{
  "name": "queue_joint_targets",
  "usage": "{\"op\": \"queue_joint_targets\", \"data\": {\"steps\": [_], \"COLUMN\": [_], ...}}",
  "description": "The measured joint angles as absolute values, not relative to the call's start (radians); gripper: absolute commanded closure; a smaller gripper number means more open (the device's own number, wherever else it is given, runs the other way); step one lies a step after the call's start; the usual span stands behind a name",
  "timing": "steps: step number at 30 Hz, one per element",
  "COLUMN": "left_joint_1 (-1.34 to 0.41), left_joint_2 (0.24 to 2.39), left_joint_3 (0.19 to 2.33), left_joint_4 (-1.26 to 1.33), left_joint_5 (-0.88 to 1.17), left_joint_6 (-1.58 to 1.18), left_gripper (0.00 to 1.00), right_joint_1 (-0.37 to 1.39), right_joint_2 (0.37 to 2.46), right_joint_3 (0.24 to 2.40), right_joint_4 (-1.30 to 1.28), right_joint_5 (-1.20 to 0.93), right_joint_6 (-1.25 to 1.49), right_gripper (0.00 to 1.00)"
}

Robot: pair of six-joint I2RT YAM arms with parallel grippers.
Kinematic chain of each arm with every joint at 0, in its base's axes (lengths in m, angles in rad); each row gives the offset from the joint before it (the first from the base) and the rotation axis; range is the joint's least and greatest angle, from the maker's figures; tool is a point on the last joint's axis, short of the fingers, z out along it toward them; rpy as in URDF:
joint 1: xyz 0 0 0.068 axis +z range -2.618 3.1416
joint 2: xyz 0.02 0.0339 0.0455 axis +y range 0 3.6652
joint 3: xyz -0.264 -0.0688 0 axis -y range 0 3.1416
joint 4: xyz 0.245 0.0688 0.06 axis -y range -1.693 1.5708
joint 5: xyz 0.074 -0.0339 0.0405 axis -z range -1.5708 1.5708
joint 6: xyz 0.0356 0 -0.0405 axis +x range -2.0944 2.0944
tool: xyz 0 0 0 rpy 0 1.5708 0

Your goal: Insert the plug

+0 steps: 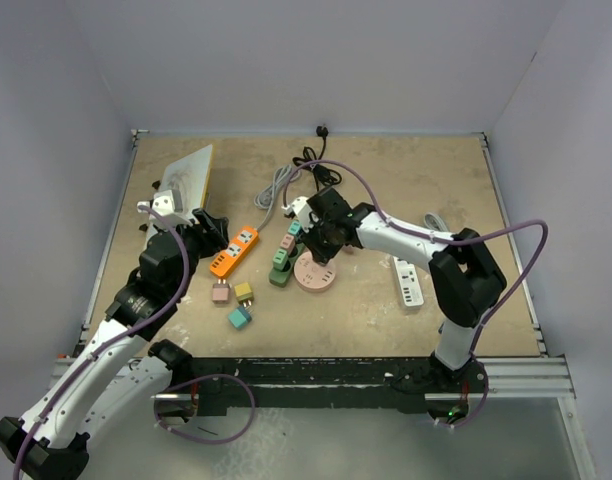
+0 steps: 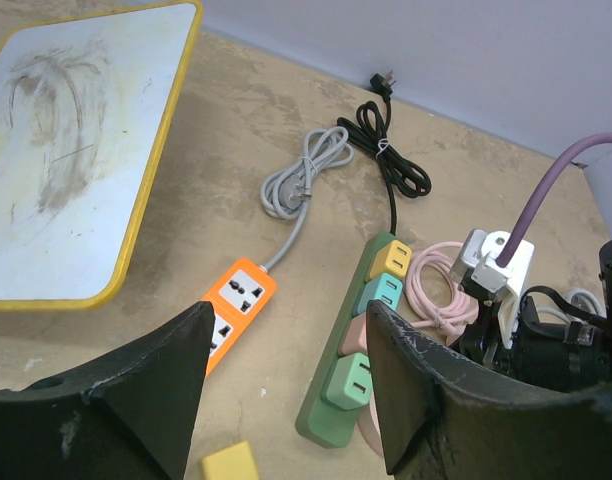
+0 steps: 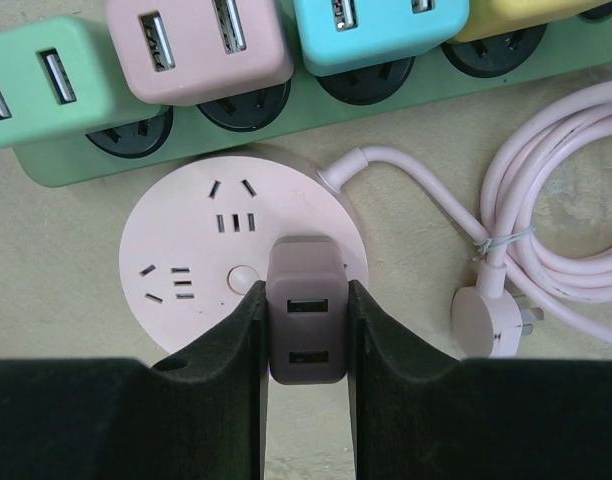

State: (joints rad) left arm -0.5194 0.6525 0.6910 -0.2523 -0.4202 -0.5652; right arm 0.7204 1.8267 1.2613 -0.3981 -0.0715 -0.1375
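Observation:
Next, my right gripper turns the mauve plug on the pink disc (image 1: 322, 264), eases outward along the green power strip, then opens, as the plug already sits over that disc.
My right gripper (image 3: 306, 300) is shut on a mauve two-port USB plug (image 3: 306, 335). The plug sits over the near right part of a round pink socket disc (image 3: 186, 250). Its prongs are hidden, so I cannot tell whether they are in a socket. In the top view the right gripper (image 1: 321, 240) hangs over that pink disc (image 1: 316, 275), beside the green power strip (image 1: 282, 265). My left gripper (image 2: 286, 320) is open and holds nothing. It hovers just left of the orange power strip (image 2: 236, 300), by the yellow-rimmed board.
The green strip carries green, pink, teal and yellow plugs (image 3: 196, 45). Three loose plugs (image 1: 239, 317) lie near the front. A white strip (image 1: 409, 281) lies right. A yellow-rimmed board (image 1: 189, 172) stands back left, with grey cable (image 1: 274, 190) and black cable (image 1: 321, 165) to its right. A pink cord (image 3: 556, 200) coils beside the disc.

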Motion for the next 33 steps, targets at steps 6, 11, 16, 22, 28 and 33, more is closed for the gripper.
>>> {"op": "queue_joint_targets", "data": {"steps": [6,11,16,22,28,33], "left_joint_1": [-0.519,-0.519,-0.519,-0.519,-0.519,-0.519], "left_joint_2": [0.648,0.643,0.642,0.631,0.627,0.619], "left_joint_3": [0.691,0.691,0.691,0.69,0.689,0.688], "left_joint_4": [-0.253,-0.253,-0.253,-0.253,-0.253,-0.253], "left_joint_5": [-0.421,-0.421,-0.42,-0.42,-0.416,-0.413], "left_joint_6": [-0.565,-0.565,-0.566,-0.566,-0.566,-0.567], "left_gripper": [0.41,0.41,0.41,0.41,0.41,0.41], "right_joint_1": [0.73,0.731,0.728,0.738,0.771,0.765], "right_joint_2": [1.813,1.776,1.754,1.725,1.678,1.66], "right_joint_3": [1.258,1.234,1.193,1.129,1.074,1.066], "right_joint_4": [-0.381,-0.352,-0.3,-0.21,-0.201,-0.262], "right_joint_5": [-0.054,-0.056,-0.072,-0.016,0.192,0.324], "right_joint_6": [-0.135,-0.097,-0.022,0.128,0.365,0.538], "right_gripper": [0.97,0.83,0.94,0.97,0.96,0.92]}}
